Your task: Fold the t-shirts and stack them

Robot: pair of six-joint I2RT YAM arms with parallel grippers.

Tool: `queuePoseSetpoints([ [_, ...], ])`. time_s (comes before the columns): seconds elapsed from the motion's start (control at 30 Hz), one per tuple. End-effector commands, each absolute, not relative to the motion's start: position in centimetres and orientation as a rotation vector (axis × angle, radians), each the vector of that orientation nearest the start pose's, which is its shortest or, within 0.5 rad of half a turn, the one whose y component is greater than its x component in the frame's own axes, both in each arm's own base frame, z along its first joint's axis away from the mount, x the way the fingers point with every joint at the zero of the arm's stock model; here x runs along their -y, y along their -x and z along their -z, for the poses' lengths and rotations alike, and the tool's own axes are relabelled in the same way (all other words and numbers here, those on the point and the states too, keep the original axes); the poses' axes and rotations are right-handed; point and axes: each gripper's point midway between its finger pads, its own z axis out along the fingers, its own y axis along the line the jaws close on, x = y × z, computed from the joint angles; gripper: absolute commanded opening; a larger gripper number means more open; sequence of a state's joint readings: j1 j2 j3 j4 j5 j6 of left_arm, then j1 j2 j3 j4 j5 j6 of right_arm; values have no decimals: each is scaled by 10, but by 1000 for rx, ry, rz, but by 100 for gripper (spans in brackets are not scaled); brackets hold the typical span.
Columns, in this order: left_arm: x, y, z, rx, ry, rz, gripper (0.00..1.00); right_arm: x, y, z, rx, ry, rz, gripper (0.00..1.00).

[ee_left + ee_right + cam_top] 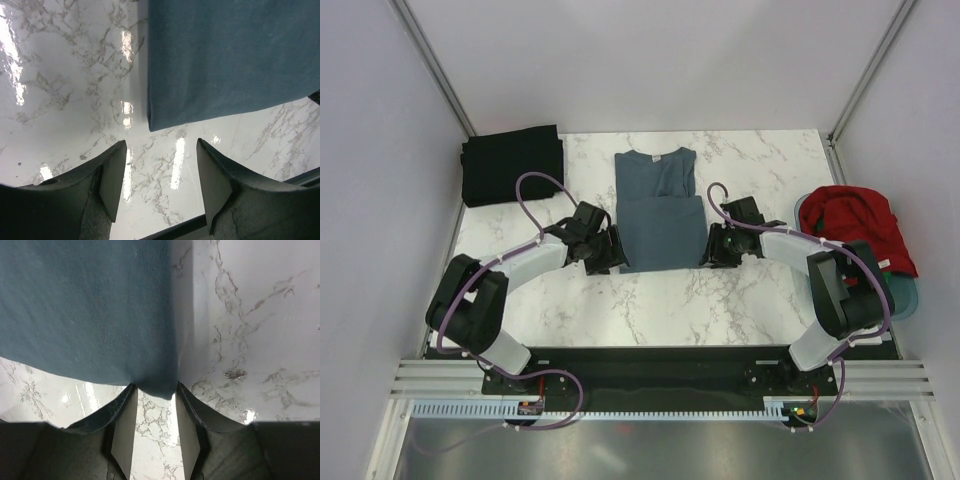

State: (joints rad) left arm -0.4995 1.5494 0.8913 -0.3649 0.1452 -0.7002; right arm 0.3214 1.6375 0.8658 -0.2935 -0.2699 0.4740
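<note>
My left gripper comes down toward the blue-grey t-shirt's near corner (624,269) (153,126) next, just past the gripper's open fingertips, then closes there.
A slate blue-grey t-shirt (659,212) lies in the middle of the marble table, its lower half folded up over itself. My left gripper (613,256) stands open just off its near left corner (151,125), with only bare marble between the fingers (161,141). My right gripper (711,250) is at the near right corner. There the jaws (155,385) stand partly closed, a gap still showing between the pads, and the tip of the shirt's corner (159,386) sits between the fingertips. A black t-shirt (512,165) lies folded at the back left. A red t-shirt (857,220) is bunched at the right.
The red shirt rests in a pale blue plastic tub (906,291) at the table's right edge. White walls with metal posts close in the back and sides. A dark rail (650,365) carrying both arm bases runs along the near edge.
</note>
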Motion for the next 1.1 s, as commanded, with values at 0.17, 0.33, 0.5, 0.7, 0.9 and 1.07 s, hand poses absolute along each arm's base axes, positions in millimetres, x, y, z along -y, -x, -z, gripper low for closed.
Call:
queuePoseSetpoints([
  [0.17,213,-290,-42,-2624,267,612,62,-164,-297,-6,-2728,-96,-625,32],
  [0.33,214,-287,-31,-2626,282,628,58,-166,-296,-5,-2730,-91,-645,28],
  [0.5,215,-288,-19,-2635,303,629,48,-167,-295,-1,-2741,-92,-654,23],
  [0.7,219,-290,-11,-2635,302,636,28,-168,-294,2,-2747,-100,-672,17],
  [0.9,223,-285,-20,-2622,309,674,2,-172,-291,-4,-2748,-125,-716,0],
  [1.07,219,-268,-49,-2624,321,675,2,-172,-280,-33,-2709,-156,-749,0],
])
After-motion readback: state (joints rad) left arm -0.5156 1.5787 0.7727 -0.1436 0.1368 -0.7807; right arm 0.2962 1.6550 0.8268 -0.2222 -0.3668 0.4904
